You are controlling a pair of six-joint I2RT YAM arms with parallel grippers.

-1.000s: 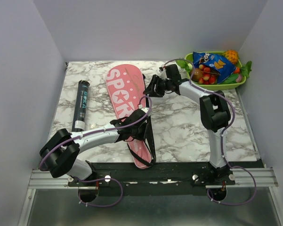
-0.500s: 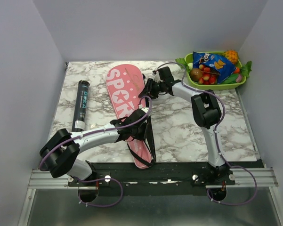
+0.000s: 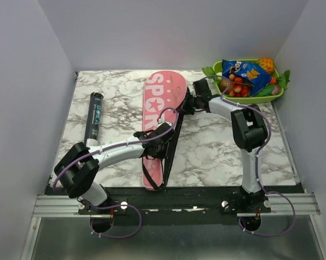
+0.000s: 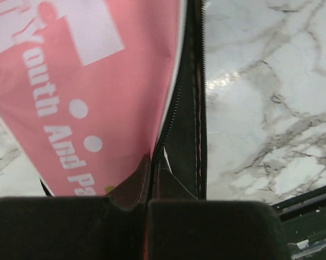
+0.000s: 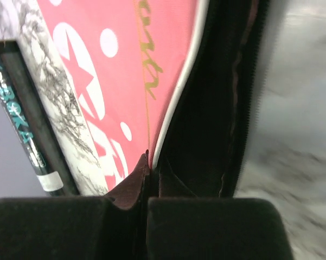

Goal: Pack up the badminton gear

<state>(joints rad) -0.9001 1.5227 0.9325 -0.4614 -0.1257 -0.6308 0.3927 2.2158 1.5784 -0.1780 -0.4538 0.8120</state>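
Note:
The bag needs to be slanted, so my right gripper should first pull it back and to the right in the top view and then open.
The long pink racket bag [image 3: 161, 100] with white "SPORT" lettering lies lengthwise on the marble table, its black zip side [image 3: 171, 145] facing right. My left gripper [image 3: 164, 135] is shut on the bag's right edge near the middle; in the left wrist view the left gripper [image 4: 152, 165] pinches the seam between pink cloth [image 4: 87, 81] and black side [image 4: 187, 124]. My right gripper [image 3: 187, 105] is shut on the same edge further back; the right gripper [image 5: 150, 162] nips where pink cloth [image 5: 135, 70] meets black. The dark blue-labelled tube [image 3: 94, 120] lies to the bag's left, and this tube [image 5: 19, 122] shows past the bag.
A green tray [image 3: 279, 93] of fruit and snacks stands at the back right corner, close behind the right arm's forearm. Grey walls close in the table on three sides. The arms' black mounting rail [image 3: 195, 197] runs along the near edge.
The right gripper has shut on the bag's right edge. The bag has swung: its far end moved right, its near end left. Both arms shifted with it.

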